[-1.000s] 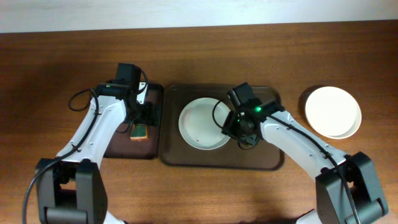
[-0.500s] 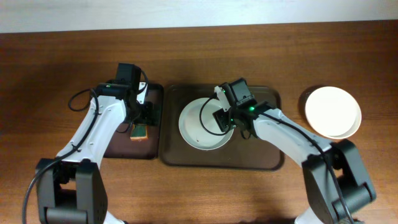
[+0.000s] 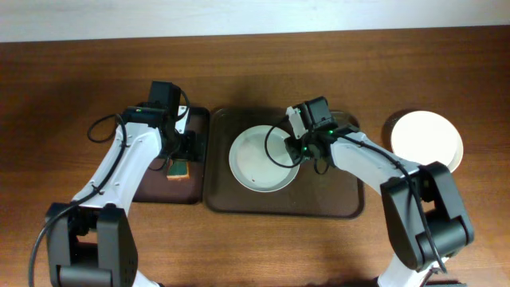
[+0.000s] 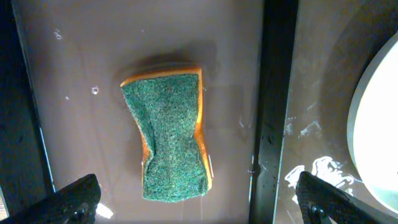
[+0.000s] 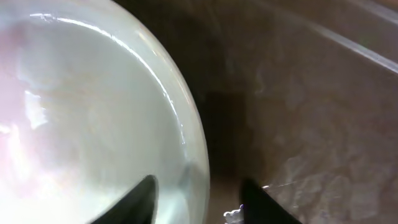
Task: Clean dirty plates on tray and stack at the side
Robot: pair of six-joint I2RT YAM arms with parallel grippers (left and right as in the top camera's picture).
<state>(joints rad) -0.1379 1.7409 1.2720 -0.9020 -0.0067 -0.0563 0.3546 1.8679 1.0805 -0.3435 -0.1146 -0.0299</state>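
Note:
The narrow middle of the green-and-orange sponge (image 4: 171, 134) is next for my left gripper, so I should lower the gripper onto that part.
One white plate (image 3: 256, 158) lies on the left half of the dark-brown tray (image 3: 335, 199). My right gripper (image 3: 298, 148) is at the plate's right rim. In the right wrist view the plate (image 5: 87, 118) fills the left side, and my right gripper (image 5: 198, 202) is open, one finger over the plate and the other over the tray (image 5: 311, 106), with the rim between them. White plates (image 3: 426, 142) sit stacked on the table at the right. My left gripper (image 4: 199, 202) is wide open above the green-and-orange sponge (image 4: 171, 134).
The sponge (image 3: 178, 168) lies in a smaller dark tray (image 3: 151, 187) left of the big tray. The plate's edge (image 4: 379, 124) shows at the right of the left wrist view. Wet streaks mark the big tray's surface.
My right gripper has moved from the tray area at the plate's lower right up to the plate's right rim and turned. The left arm has not moved.

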